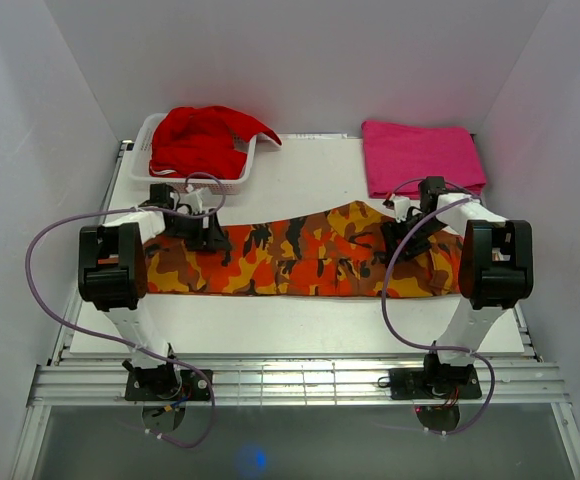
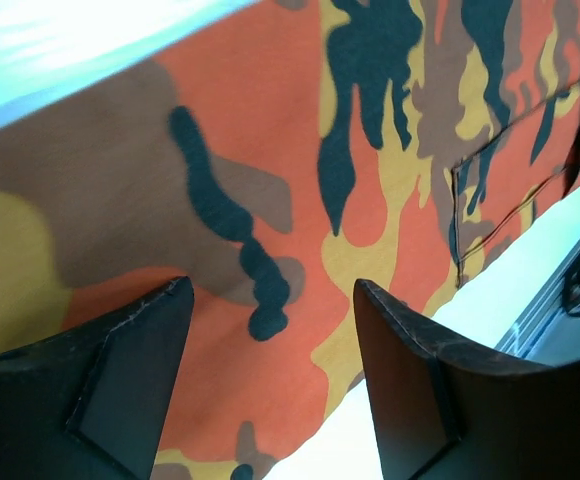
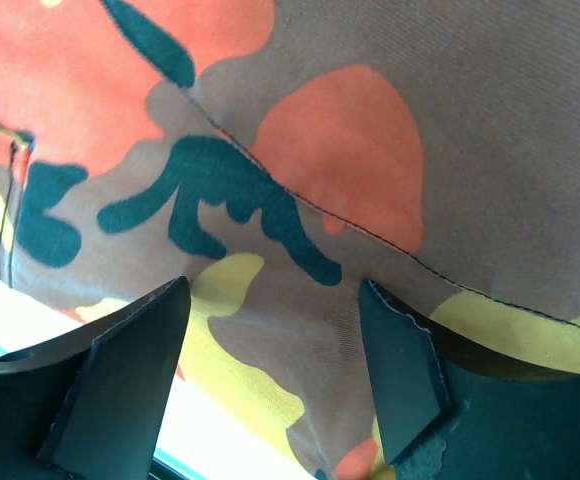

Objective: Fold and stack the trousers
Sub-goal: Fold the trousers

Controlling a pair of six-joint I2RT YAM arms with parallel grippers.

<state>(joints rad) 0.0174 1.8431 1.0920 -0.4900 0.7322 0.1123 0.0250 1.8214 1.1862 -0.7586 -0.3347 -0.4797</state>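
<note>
The trousers' end lies to the left in the top view and down, past their flat cloth below my left gripper, so I will move the gripper that way next.
The trousers, in orange, yellow, brown and black camouflage, lie flat in a long band across the table. My left gripper hangs over their left end with its jaws open. In the left wrist view the left gripper has only flat fabric and the cloth's near edge below it. My right gripper sits over the right end, also open. The right wrist view shows the right gripper close above a stitched seam in the cloth, with nothing clamped.
A white basket holding a plain red garment stands at the back left. A folded pink cloth lies at the back right. White walls close in both sides. Purple cables loop beside each arm.
</note>
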